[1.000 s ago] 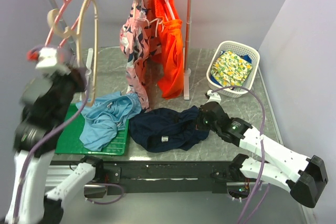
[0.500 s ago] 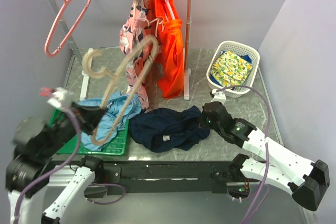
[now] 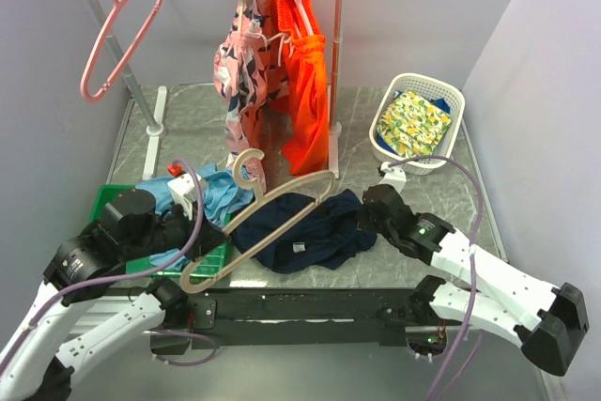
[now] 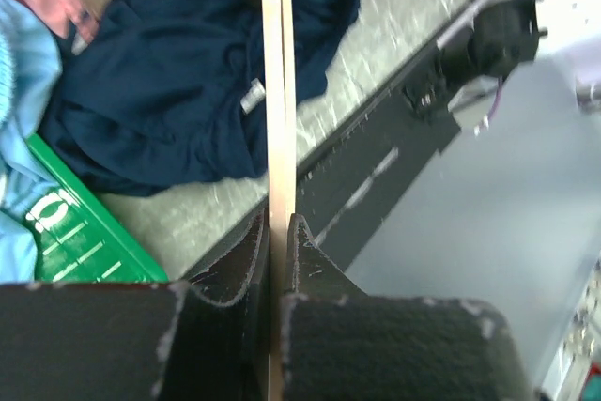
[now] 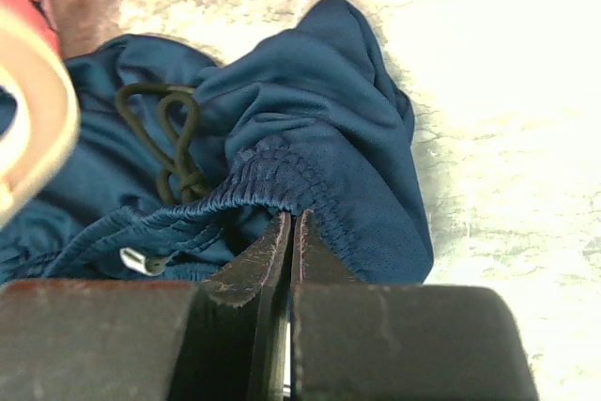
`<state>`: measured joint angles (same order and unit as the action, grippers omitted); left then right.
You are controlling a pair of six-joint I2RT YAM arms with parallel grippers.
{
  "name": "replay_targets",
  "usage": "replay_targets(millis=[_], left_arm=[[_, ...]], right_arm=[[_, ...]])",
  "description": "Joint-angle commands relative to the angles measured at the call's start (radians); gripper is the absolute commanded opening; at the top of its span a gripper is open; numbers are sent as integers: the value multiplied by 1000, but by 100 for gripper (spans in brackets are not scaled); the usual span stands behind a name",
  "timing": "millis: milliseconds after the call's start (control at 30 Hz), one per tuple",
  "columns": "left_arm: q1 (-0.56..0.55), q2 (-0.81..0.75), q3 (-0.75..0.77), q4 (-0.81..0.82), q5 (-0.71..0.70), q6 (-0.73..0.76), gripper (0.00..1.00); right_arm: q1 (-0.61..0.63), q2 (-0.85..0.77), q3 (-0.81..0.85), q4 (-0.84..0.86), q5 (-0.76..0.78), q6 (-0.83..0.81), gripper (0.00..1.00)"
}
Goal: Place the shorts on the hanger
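The left gripper should go down toward the shorts' pinched waistband (image 3: 349, 222) and let go of the hanger inside, because the waistband is below the gripper and to its right in the top view.
The navy shorts (image 3: 315, 235) lie crumpled on the table's near middle. My right gripper (image 3: 362, 214) is at their right edge, jaws shut on the elastic waistband (image 5: 282, 171), with the drawstring just left of it. My left gripper (image 3: 212, 235) is shut on the sloping shoulder of the tan hanger (image 3: 274, 213). The hanger slants low across the left part of the shorts, hook pointing toward the rack. In the left wrist view the hanger runs straight out from my left gripper (image 4: 278, 232) over the shorts (image 4: 169, 91). A blurred part of the hanger (image 5: 33, 110) shows left in the right wrist view.
Light blue shorts (image 3: 214, 196) lie on a green tray (image 3: 111, 202) at the left. A rack (image 3: 340, 63) at the back carries a pink hanger (image 3: 117, 30), a patterned pink garment (image 3: 242, 72) and orange shorts (image 3: 305, 91). A white basket (image 3: 452, 99) stands back right.
My left arm has swung the tan hanger down from high at the left by the rack to low over the navy shorts. The right gripper has stayed on the waistband.
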<state>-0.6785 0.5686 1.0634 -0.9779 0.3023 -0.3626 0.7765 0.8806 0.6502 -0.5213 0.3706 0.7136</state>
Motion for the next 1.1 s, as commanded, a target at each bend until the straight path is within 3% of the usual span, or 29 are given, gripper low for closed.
replay_targets(millis=[0, 433, 700, 800, 1067], left_arm=[[-73, -7, 3, -24, -57, -24, 1], [-171, 53, 10, -62, -26, -30, 1], [-266, 143, 144, -142, -143, -39, 1], [-273, 169, 119, -148, -166, -41, 1], [-364, 275, 90, -24, -210, -78, 1]], right_arm=[[0, 40, 48, 40, 45, 10, 0], [0, 26, 100, 24, 51, 11, 0], [1, 61, 98, 32, 59, 15, 0], [0, 54, 86, 56, 42, 1, 0], [4, 6, 109, 50, 19, -22, 0]])
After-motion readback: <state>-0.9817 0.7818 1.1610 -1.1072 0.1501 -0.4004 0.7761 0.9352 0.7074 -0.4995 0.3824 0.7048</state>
